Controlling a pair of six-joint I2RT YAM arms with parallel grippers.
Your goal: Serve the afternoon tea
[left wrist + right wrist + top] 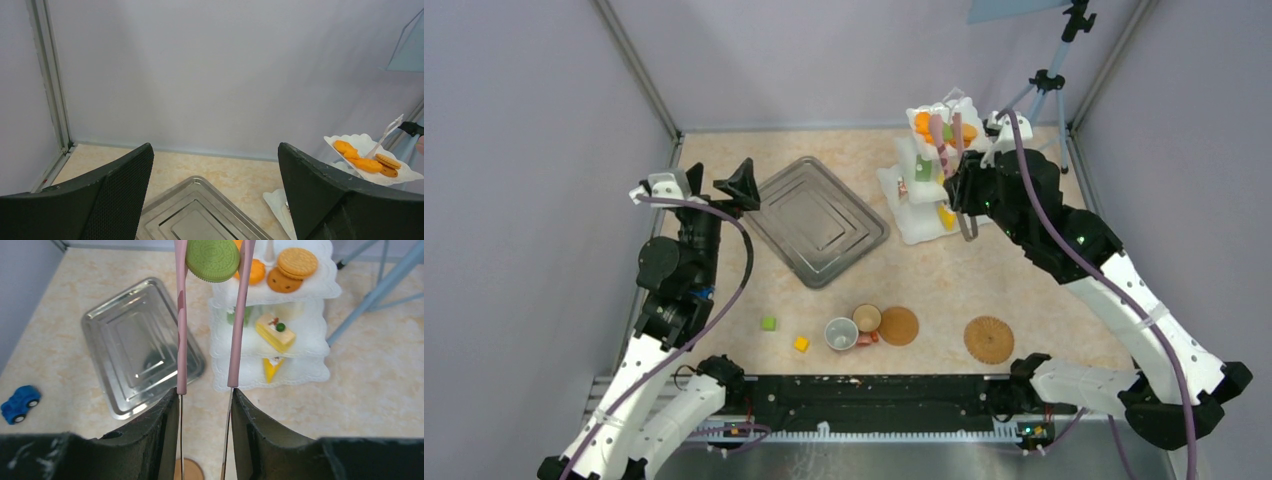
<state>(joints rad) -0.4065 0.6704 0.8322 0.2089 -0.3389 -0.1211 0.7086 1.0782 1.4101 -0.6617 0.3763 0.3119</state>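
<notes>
My right gripper should lower the green pastry in the pink tongs and move away from my base, toward the top level's orange rounds (pixel 926 127) (pixel 256 271).
The white three-tier stand (pixel 921 215) stands at the back right of the table. My right gripper (pixel 205 400) is shut on the pink tongs (pixel 181 330), and the tong tips pinch a green round pastry (pixel 212 259) just over the top tier (pixel 320 287). Orange and brown rounds (pixel 297 262) lie on the top tier, and a yellow cake wedge (pixel 274 332) lies on the middle one. Two small cups (pixel 841 334) and two woven mats (pixel 899 326) (pixel 989 339) sit near the front edge. My left gripper (pixel 719 185) is open and empty, raised left of the steel tray.
The grey steel tray (pixel 819 220) lies left of the stand. A green cube (pixel 769 323) and a yellow cube (pixel 801 344) lie front left. A blue toy car (pixel 19 402) shows in the right wrist view. A tripod (pixel 1049 80) stands behind the stand.
</notes>
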